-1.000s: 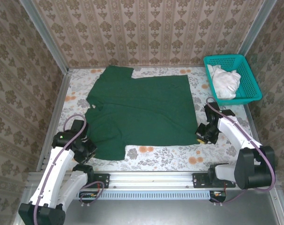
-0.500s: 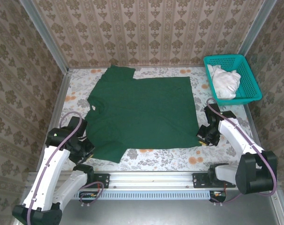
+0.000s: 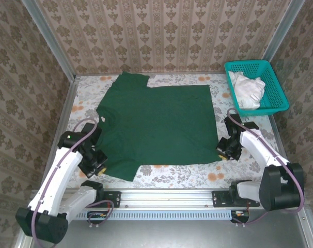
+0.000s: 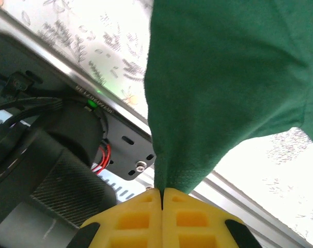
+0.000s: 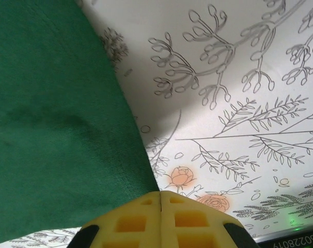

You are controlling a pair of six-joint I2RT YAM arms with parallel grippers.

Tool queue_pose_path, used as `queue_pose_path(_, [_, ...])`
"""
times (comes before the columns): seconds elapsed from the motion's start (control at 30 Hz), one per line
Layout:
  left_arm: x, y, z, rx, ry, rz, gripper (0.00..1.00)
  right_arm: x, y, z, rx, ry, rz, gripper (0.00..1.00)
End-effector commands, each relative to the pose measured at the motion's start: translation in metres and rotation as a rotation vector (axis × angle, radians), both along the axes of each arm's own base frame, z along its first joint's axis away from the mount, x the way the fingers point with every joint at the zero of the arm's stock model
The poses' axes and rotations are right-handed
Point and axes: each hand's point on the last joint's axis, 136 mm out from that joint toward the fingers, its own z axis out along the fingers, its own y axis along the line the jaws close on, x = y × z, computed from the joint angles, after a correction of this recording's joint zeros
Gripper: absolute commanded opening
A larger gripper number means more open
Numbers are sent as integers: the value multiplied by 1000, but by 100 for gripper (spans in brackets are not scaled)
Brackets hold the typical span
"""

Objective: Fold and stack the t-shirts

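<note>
Next, my left gripper carries the sleeve's hem outward to the neck edge past the white label (image 3: 103, 120) and releases it, because the near sleeve lies unfolded.
A dark green t-shirt (image 3: 156, 124) lies spread flat on the flowered table, its white neck label (image 3: 103, 120) to the left. My left gripper (image 3: 97, 165) is at the near-left sleeve. In the left wrist view its yellow fingers (image 4: 130, 219) are shut on the sleeve's hem, and the t-shirt (image 4: 223, 77) rises from my left gripper (image 4: 161, 191). My right gripper (image 3: 222, 151) is at the near-right hem corner. In the right wrist view my right gripper (image 5: 161, 195) is shut with the t-shirt (image 5: 53, 129) corner running into its jaws.
A teal mesh basket (image 3: 274, 86) holding a white cloth (image 3: 248, 89) stands at the far right corner. A metal rail (image 3: 167, 196) runs along the near edge, seen close behind the held sleeve as a black bracket (image 4: 120, 150). Patterned walls close in three sides.
The left arm rose a little, and the near-left sleeve drew into a narrower point. The right gripper crept slightly toward the near edge with its corner.
</note>
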Motion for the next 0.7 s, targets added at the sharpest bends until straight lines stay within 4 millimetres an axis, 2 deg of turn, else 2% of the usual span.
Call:
queue_pose_path(0.0, [37,-5,12,-14,-86,-31,0,30,2,12,-1,-59,13,0])
queue_pose_path(0.1, [76,-3,25,-20,-161,-22,0,57,2,24,-10,-95,21,0])
queue_pose_path(0.3, [157,3,47,-20,-283,-25,0,106,-3,26,-30,-100,30,0])
queue_pose_path(0.5, [228,7,40,-52,-320,-37,0,149,-16,17,-59,-87,27,0])
queue_pose_path(0.67, [275,-1,22,-89,-287,-83,0,168,-20,2,-72,-59,19,0])
